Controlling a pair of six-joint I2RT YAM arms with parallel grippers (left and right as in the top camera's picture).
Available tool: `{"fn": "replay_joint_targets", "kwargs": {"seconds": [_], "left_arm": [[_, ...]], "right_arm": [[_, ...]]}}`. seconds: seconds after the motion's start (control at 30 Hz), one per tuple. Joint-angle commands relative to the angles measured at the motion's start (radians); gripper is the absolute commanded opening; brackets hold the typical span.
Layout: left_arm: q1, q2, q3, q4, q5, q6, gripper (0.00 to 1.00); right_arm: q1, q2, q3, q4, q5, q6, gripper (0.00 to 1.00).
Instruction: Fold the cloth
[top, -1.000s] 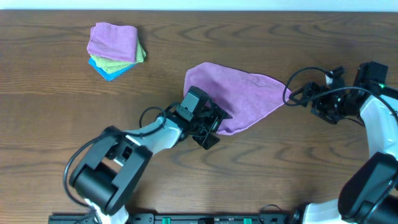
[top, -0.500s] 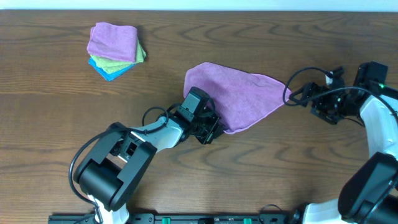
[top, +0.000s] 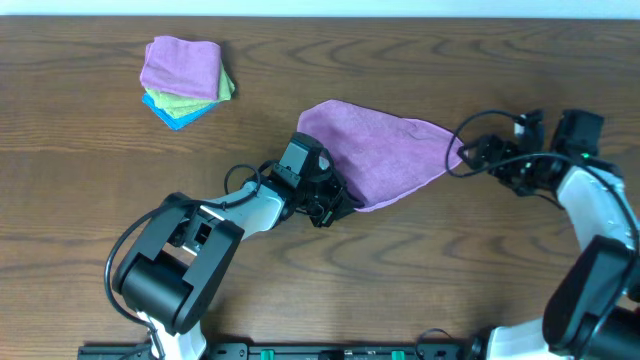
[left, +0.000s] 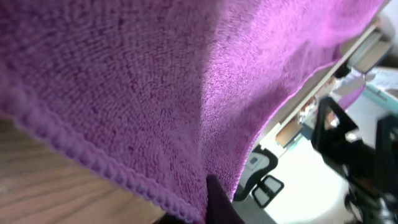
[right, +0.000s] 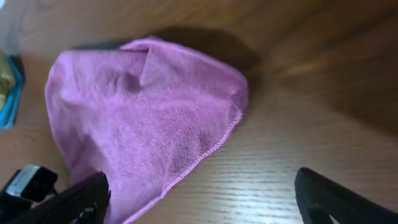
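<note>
The robot's right gripper will next go down and to its left in the overhead view, to the cloth's free corner below it, because the other corner is held.
A purple cloth lies crumpled in a rough triangle in the middle of the wooden table. My left gripper is at its lower left edge, shut on the hem. In the left wrist view the cloth fills about half the frame and its stitched hem runs into my left gripper. My right gripper stands open just right of the cloth's right corner. In the right wrist view that gripper has its fingers wide apart, one over the cloth and one over bare wood.
A stack of folded cloths, purple over green over blue, sits at the back left of the table. Its edge shows at the left of the right wrist view. Cables trail behind both arms.
My left gripper has shut on the cloth's lower left hem and risen slightly. My right gripper has moved a little left toward the cloth's right corner.
</note>
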Motion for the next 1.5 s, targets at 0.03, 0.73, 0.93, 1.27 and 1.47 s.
{"fn": "replay_joint_targets", "kwargs": {"seconds": [0.03, 0.73, 0.93, 1.27, 1.47], "left_arm": [[0.02, 0.013, 0.0, -0.001, 0.069, 0.06, 0.06], [0.127, 0.013, 0.0, -0.057, 0.172, 0.179, 0.06], [0.154, 0.013, 0.0, -0.053, 0.218, 0.187, 0.06], [0.328, -0.137, 0.17, -0.045, 0.342, 0.157, 0.06], [0.396, -0.167, 0.416, -0.046, 0.355, 0.069, 0.06]], "right_arm": [[0.051, 0.069, -0.03, 0.103, -0.019, 0.114, 0.93], [0.137, 0.188, -0.029, 0.272, 0.052, 0.234, 0.01], [0.137, 0.182, -0.029, 0.235, 0.022, 0.233, 0.01], [0.185, -0.21, -0.029, 0.13, -0.074, 0.192, 0.01], [0.245, -0.489, -0.02, 0.155, -0.021, 0.263, 0.01]]}}
